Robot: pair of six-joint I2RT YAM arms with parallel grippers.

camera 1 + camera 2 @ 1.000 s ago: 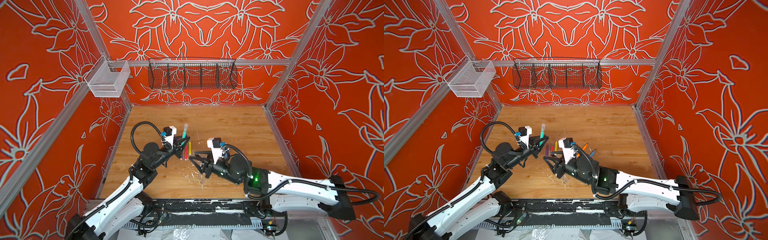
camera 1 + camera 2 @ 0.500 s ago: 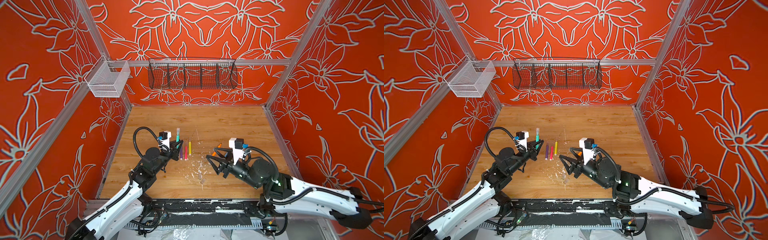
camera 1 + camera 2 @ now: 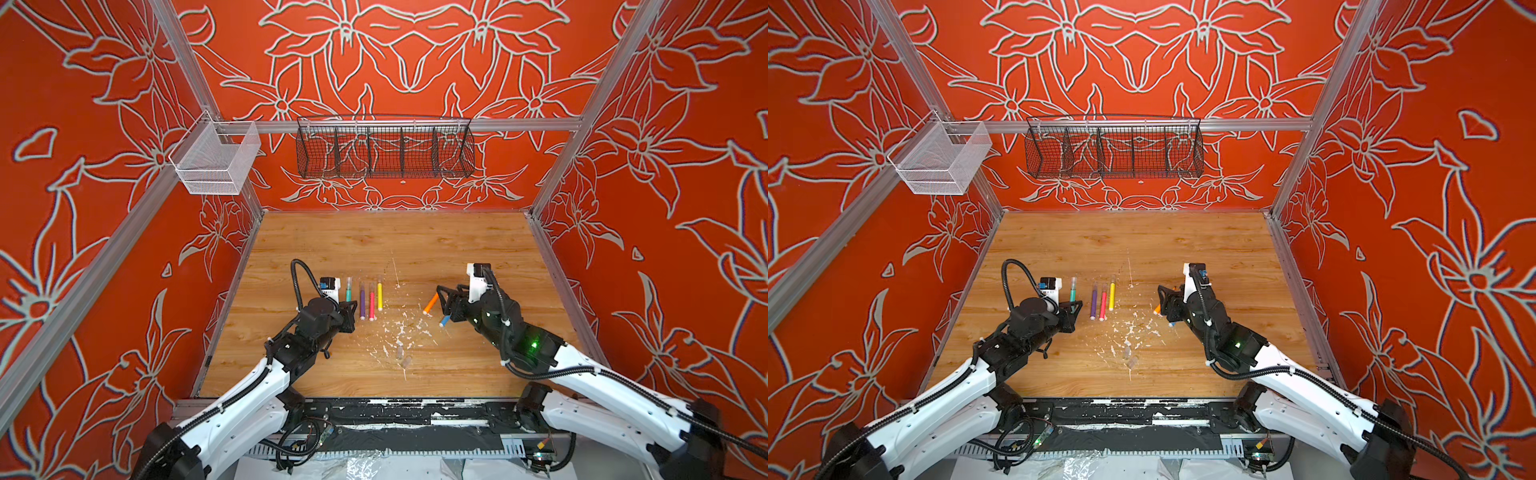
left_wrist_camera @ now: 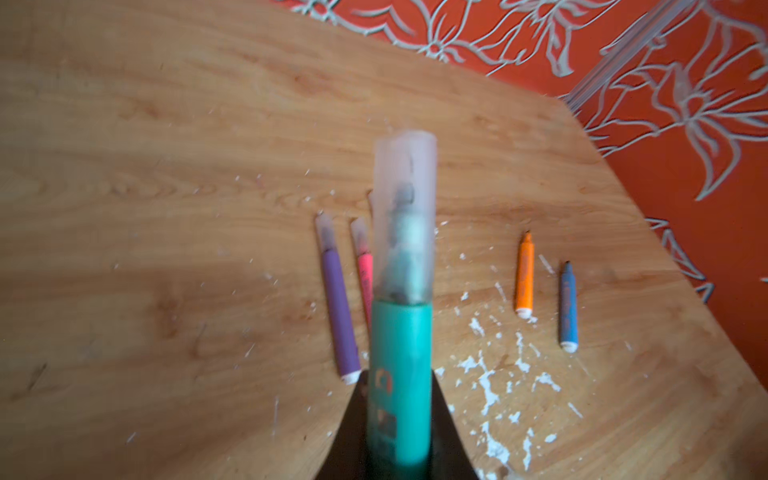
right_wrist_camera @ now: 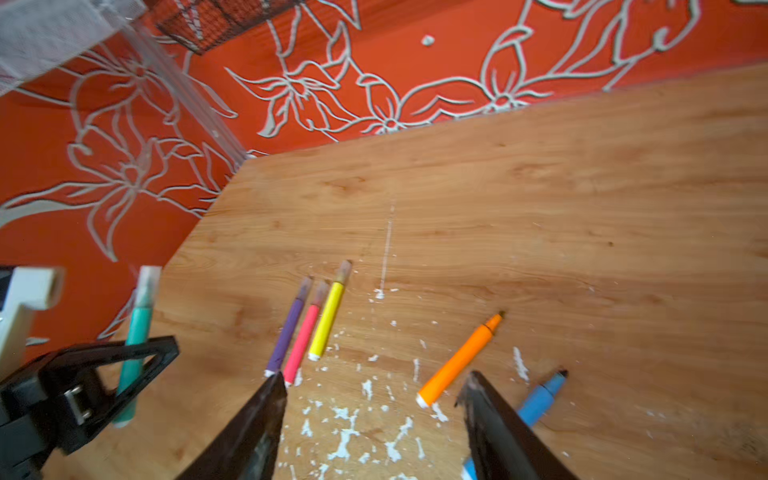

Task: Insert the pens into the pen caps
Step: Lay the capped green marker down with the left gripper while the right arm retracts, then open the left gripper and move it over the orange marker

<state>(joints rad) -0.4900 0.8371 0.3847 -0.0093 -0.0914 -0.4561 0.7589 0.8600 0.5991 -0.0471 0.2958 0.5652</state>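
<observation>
My left gripper tilts downward next, lowers the green pen onto the tabletop (image 3: 1084, 308) beside the purple pen and releases it, since a clear pen cap covers its tip.
My left gripper (image 3: 350, 308) (image 4: 399, 415) is shut on the green pen (image 3: 348, 294) (image 4: 401, 365), which points toward the back wall with a clear pen cap (image 4: 405, 208) over its tip. The purple pen (image 3: 362, 302), pink pen (image 3: 372, 304) and yellow pen (image 3: 379, 296) lie side by side, each capped. The orange pen (image 3: 430, 303) (image 5: 459, 361) and blue pen (image 3: 444, 321) (image 5: 540, 399) lie uncapped beside my right gripper (image 3: 442, 296) (image 5: 376, 382), which is open and empty above the table. Two loose pen caps (image 3: 400, 352) (image 3: 1133, 363) lie nearer the front.
White flecks of debris (image 3: 395, 328) are scattered over the wooden table (image 3: 457, 249) between the arms. A black wire basket (image 3: 384, 145) hangs on the back rail and a white mesh basket (image 3: 216, 160) on the left wall, above the work area.
The two grippers have drawn apart from the middle. The right one has opened wider and swung right toward the orange and blue pens. The left one has pulled back left with the capped green pen.
</observation>
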